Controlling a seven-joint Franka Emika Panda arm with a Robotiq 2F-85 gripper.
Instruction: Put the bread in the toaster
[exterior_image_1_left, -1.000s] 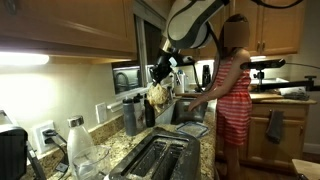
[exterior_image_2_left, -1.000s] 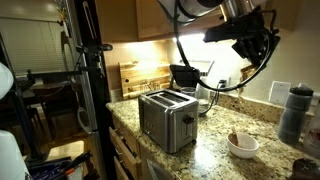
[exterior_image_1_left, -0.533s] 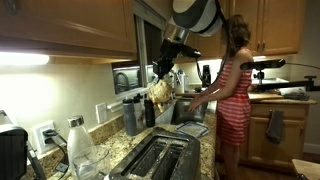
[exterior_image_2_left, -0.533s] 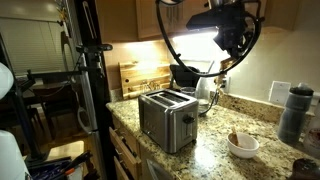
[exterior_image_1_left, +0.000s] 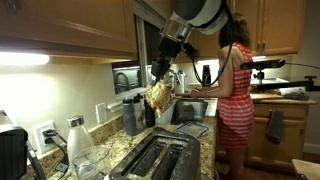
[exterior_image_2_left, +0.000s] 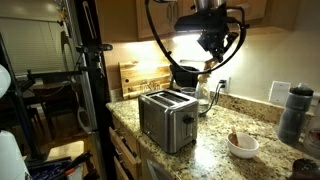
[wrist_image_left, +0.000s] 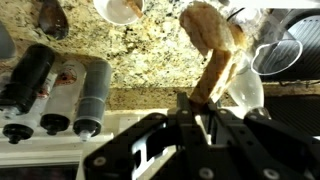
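Observation:
My gripper still has the bread high and off to the side of the toaster's dark slots, so next it will move across and down to them, turning on the way.
The bread (exterior_image_1_left: 157, 95), a pale tan slice with a darker crust, hangs in the air from my gripper (exterior_image_1_left: 161, 74), which is shut on its edge. In the wrist view the bread (wrist_image_left: 212, 42) sticks out from between the black fingers of the gripper (wrist_image_left: 203, 100), above the speckled granite counter. The shiny steel toaster (exterior_image_2_left: 167, 118) stands near the counter's front edge with two long dark slots on top. The gripper (exterior_image_2_left: 213, 45) is above and beyond it, off to its side. In an exterior view the toaster (exterior_image_1_left: 160, 160) lies below the bread. The toaster is outside the wrist view.
A person in a red striped dress (exterior_image_1_left: 235, 95) stands at the counter behind the arm. A black appliance (exterior_image_2_left: 185, 75) and a wooden board (exterior_image_2_left: 135, 78) stand at the wall. A white bowl (exterior_image_2_left: 242, 145) and dark bottles (wrist_image_left: 55, 85) are on the granite.
The arm has carried the bread sideways across the counter toward the toaster. The gripper has stayed shut on the slice.

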